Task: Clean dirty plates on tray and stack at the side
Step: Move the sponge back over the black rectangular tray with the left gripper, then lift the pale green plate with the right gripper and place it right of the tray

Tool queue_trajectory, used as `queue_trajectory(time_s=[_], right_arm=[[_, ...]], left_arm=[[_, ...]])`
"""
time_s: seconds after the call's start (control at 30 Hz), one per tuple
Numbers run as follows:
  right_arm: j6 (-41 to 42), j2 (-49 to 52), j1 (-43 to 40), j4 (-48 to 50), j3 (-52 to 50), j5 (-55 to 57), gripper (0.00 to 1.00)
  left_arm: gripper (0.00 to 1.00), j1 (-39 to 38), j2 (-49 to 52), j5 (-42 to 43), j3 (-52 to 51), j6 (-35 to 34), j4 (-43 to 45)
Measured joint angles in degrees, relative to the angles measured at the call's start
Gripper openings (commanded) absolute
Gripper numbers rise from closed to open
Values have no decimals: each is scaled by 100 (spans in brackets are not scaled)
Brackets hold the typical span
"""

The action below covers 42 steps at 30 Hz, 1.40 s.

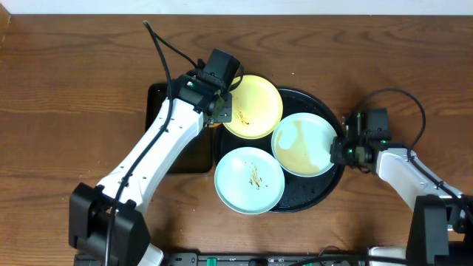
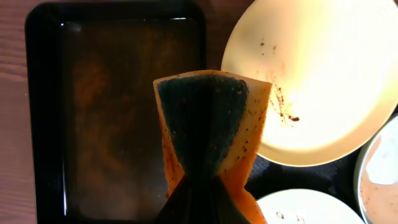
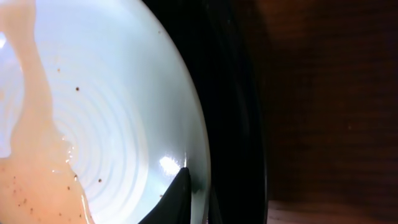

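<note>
The robot's right gripper will rise, carry the plate past the tray's rim and go down to release it, since bare table lies to the gripper's right in the overhead view.
The round black tray (image 1: pixel 319 193) holds three plates. The pale yellow plate (image 1: pixel 255 103) at the back left has brown specks. One mint-white plate (image 1: pixel 249 179) at the front has brown smears. The other mint-white plate (image 1: pixel 304 144) at the right has a tan smear. My left gripper (image 1: pixel 222 111) is shut on an orange sponge with a dark green scrub face (image 2: pixel 211 124), held at the yellow plate's (image 2: pixel 323 74) left edge. My right gripper (image 1: pixel 341 150) is shut on the right rim of the tan-smeared plate (image 3: pixel 112 93), one finger (image 3: pixel 196 186) above the rim.
A smaller rectangular black tray (image 2: pixel 112 112) lies left of the round tray, partly under my left arm in the overhead view (image 1: pixel 159 103). Bare wooden table (image 3: pixel 329 93) surrounds the trays. The round tray's rim (image 3: pixel 239 93) lies just right of the held plate.
</note>
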Motion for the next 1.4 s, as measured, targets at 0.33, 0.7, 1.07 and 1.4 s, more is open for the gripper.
queue_trajectory(time_s=[0.33,0.7,1.07,1.4], right_arm=[[122,-31,-4,330,-76,-72,1],[-155,-505,0,-214,210,127,1],[-817,-1694,2,-297,374,1276,1],[-1425,-2065,636,-284,433,2503,1]], left_arm=[[8,0,-37,0,0,-9,-2],[7,0,-37,0,0,-9,-85],[7,0,-37,0,0,-9,-111],[8,0,-37,0,0,-9,-111]])
